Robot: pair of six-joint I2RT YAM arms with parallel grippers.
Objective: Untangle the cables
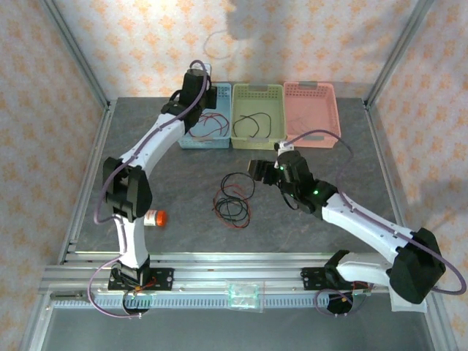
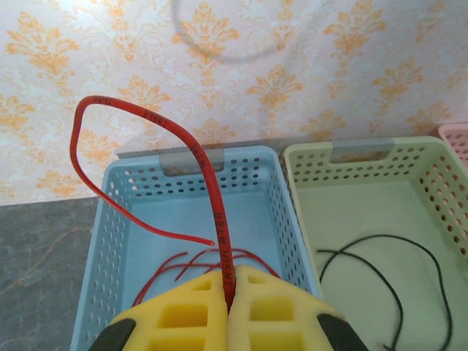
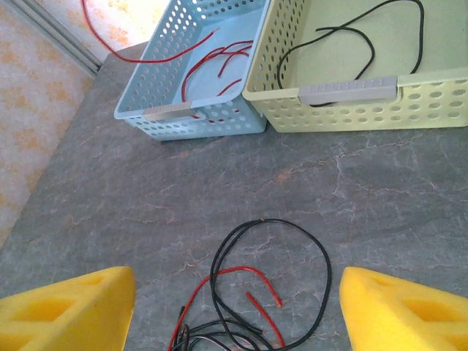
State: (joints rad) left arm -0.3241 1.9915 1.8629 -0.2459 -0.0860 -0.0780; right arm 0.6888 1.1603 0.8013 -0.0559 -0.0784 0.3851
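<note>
My left gripper holds the red cable and next needs to come down into the blue basket [image 1: 205, 143] [image 2: 212, 248] and release it there, because the other red cables already lie on the basket's bottom.
My left gripper [image 1: 202, 79] hovers over the blue basket [image 1: 205, 143] at the back. In the left wrist view it [image 2: 230, 276] is shut on a red cable [image 2: 212, 190], which arcs upward with its free end hanging above the basket. More red cables [image 2: 190, 262] lie on the basket floor. A tangle of black and red cables [image 1: 232, 199] rests mid-table. My right gripper [image 1: 257, 170] hangs just right of it, and in its wrist view it [image 3: 238, 284] stands open above the tangle [image 3: 252, 300]. A black cable [image 3: 351, 33] lies in the green basket [image 3: 351, 91].
A pink basket [image 1: 312, 115] stands right of the green basket [image 1: 257, 142] along the back wall. A small orange-capped object [image 1: 156, 217] sits beside the left arm. Metal frame posts rise at the table's back corners.
</note>
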